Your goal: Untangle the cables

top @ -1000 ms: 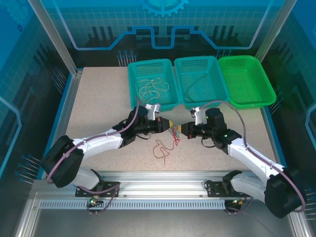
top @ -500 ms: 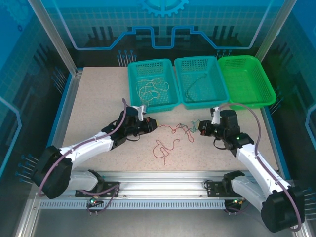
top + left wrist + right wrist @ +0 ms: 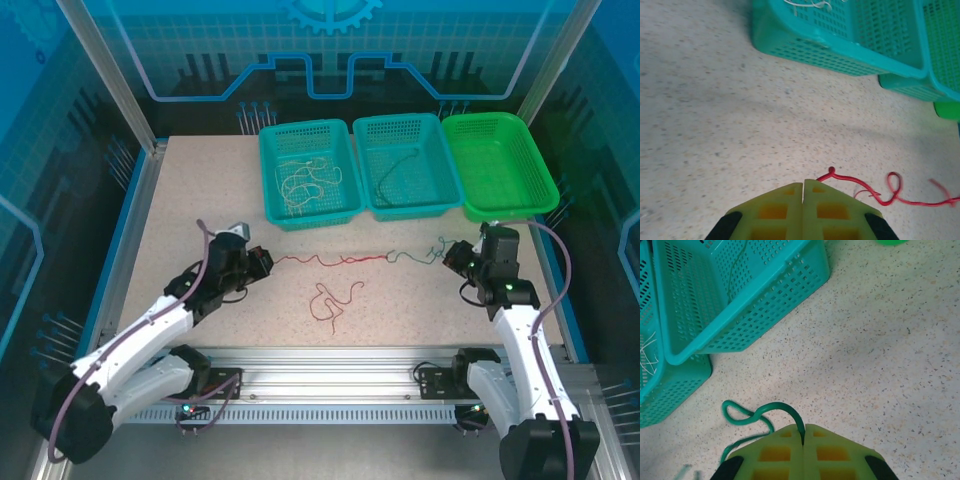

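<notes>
My right gripper should next move up and outward over the middle teal basket, which already holds a dark green cable, and let go of the green cable's end.
A red cable (image 3: 340, 260) and a dark green cable (image 3: 415, 256) run joined end to end in a nearly straight line across the table (image 3: 200, 200). My left gripper (image 3: 264, 262) is shut on the red cable's left end. In the left wrist view the red cable (image 3: 831, 171) comes out at the closed yellow fingertips (image 3: 790, 192). My right gripper (image 3: 455, 256) is shut on the green cable's right end. The green cable (image 3: 776, 405) arcs down into the seam of the right gripper (image 3: 803, 432). A second red cable (image 3: 330, 303) lies curled and loose below the line.
Three baskets stand in a row at the back. The left teal basket (image 3: 270, 190) holds white cables (image 3: 305, 180). The middle teal basket (image 3: 365, 170) holds one dark cable (image 3: 395, 170). The green basket (image 3: 540, 180) is at the right. A metal rail (image 3: 330, 360) runs along the near edge.
Both arms have drawn apart, left going left and right going right. The small knot between the grippers has stretched into a long red-and-green line. The loose red cable stayed put.
</notes>
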Controlling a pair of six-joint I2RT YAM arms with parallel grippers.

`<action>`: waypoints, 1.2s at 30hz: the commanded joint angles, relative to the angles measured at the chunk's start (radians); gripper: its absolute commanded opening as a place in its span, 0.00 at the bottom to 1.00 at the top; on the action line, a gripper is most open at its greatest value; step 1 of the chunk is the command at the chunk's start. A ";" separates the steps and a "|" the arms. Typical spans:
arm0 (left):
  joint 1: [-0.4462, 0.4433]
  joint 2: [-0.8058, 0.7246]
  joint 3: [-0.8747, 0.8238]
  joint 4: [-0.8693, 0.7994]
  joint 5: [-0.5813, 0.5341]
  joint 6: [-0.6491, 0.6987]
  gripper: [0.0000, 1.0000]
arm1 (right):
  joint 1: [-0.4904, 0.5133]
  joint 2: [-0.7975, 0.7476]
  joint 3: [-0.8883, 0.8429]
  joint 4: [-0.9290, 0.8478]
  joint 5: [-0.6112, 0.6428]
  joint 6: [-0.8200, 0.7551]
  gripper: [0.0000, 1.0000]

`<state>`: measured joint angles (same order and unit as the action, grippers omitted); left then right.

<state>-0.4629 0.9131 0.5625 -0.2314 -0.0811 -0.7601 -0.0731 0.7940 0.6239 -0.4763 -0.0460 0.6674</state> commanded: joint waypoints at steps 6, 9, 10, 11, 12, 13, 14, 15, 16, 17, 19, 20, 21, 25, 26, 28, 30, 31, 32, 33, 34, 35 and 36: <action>0.108 -0.107 -0.037 -0.280 -0.193 -0.025 0.00 | -0.198 0.027 0.102 -0.022 0.054 0.100 0.00; 0.163 -0.176 -0.062 -0.305 -0.181 -0.024 0.00 | -0.299 0.033 0.101 0.024 -0.038 0.157 0.00; 0.174 -0.193 -0.069 -0.307 -0.175 -0.024 0.00 | -0.301 0.040 0.105 0.032 -0.049 0.163 0.00; 0.185 -0.205 -0.074 -0.308 -0.171 -0.025 0.00 | -0.298 0.052 0.113 0.037 -0.057 0.168 0.00; 0.195 -0.212 -0.075 -0.318 -0.173 -0.024 0.00 | -0.298 0.065 0.117 0.038 -0.060 0.171 0.00; 0.202 -0.216 -0.074 -0.329 -0.175 -0.020 0.00 | -0.302 0.073 0.122 0.032 -0.052 0.169 0.00; 0.213 -0.219 -0.072 -0.341 -0.170 -0.014 0.00 | -0.309 0.077 0.127 0.028 -0.050 0.167 0.00; 0.223 -0.224 -0.073 -0.340 -0.152 -0.004 0.00 | -0.318 0.079 0.130 0.037 -0.065 0.164 0.00; 0.227 -0.228 -0.077 -0.326 -0.130 0.007 0.00 | -0.319 0.080 0.128 0.058 -0.089 0.163 0.00; 0.228 -0.234 -0.085 -0.310 -0.107 0.012 0.00 | -0.316 0.085 0.129 0.085 -0.132 0.164 0.00; 0.227 -0.235 -0.099 -0.264 -0.052 0.024 0.00 | -0.304 0.103 0.144 0.117 -0.209 0.169 0.00; 0.227 -0.237 -0.104 -0.244 -0.031 0.024 0.00 | -0.290 0.109 0.158 0.123 -0.222 0.171 0.00; 0.228 -0.236 -0.109 -0.221 -0.007 0.027 0.00 | -0.272 0.111 0.172 0.127 -0.218 0.177 0.00; 0.227 -0.242 -0.130 -0.113 0.096 0.052 0.00 | -0.225 0.133 0.198 0.231 -0.211 0.258 0.00; 0.228 -0.246 -0.133 -0.085 0.120 0.057 0.00 | -0.209 0.154 0.209 0.268 -0.203 0.285 0.00; 0.227 -0.250 -0.142 -0.025 0.182 0.072 0.00 | -0.160 0.208 0.234 0.345 -0.165 0.317 0.00; 0.227 -0.251 -0.151 0.042 0.248 0.078 0.00 | -0.103 0.295 0.250 0.426 -0.096 0.329 0.00; 0.227 -0.251 -0.155 0.065 0.269 0.073 0.00 | -0.075 0.327 0.289 0.469 -0.066 0.330 0.00; 0.226 -0.253 -0.158 0.089 0.288 0.066 0.00 | -0.050 0.383 0.306 0.517 -0.033 0.327 0.00; 0.224 -0.255 -0.162 0.113 0.304 0.059 0.00 | -0.023 0.439 0.333 0.550 0.007 0.318 0.00; 0.224 -0.256 -0.166 0.136 0.318 0.055 0.00 | 0.002 0.480 0.367 0.562 0.037 0.305 0.00; 0.222 -0.258 -0.168 0.160 0.335 0.049 0.00 | 0.023 0.542 0.411 0.568 0.060 0.289 0.00; 0.221 -0.260 -0.170 0.185 0.351 0.043 0.00 | 0.041 0.604 0.455 0.573 0.084 0.272 0.00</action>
<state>-0.2432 0.6701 0.4118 -0.1738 0.1658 -0.7158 -0.0807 1.2900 0.9802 -0.0265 -0.0776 0.9611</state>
